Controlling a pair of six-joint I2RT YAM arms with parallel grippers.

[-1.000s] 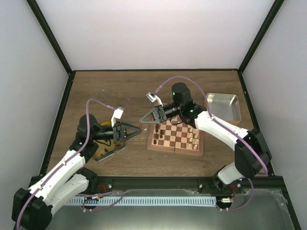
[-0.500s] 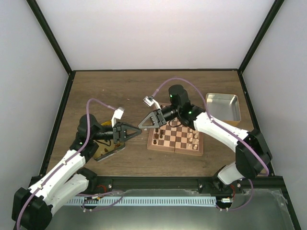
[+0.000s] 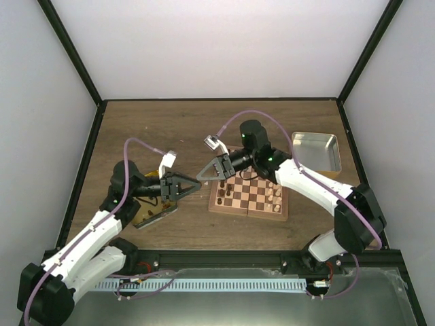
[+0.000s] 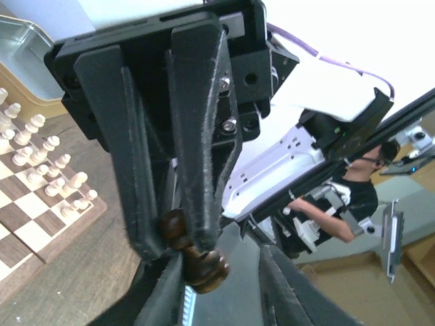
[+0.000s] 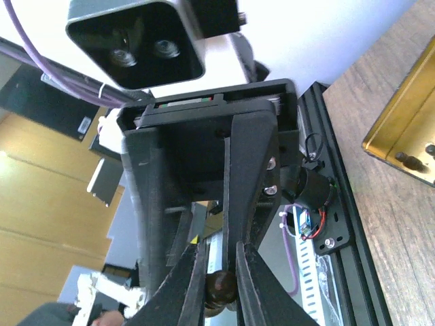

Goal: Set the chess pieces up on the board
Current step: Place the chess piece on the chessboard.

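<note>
I need to swing my right gripper over the far dark-side corner of the board next, turn it downward, lower it and let go, because that corner is below it and to its right in the top view.
A dark brown chess piece hangs in mid-air left of the board, between both grippers. My left gripper has opened and let go of it. My right gripper meets it tip to tip. In the right wrist view the right gripper is shut on the same dark piece. Pale pieces stand along the board's right side and dark pieces on its left. The left wrist view shows the pale rows.
A gold tin lies under my left arm, with dark pieces inside it. A silver tin stands right of the board at the back. The black frame rail runs along the near edge.
My right gripper moved left, off the board, to meet the left gripper and closed on the dark piece. The left arm stayed put.
</note>
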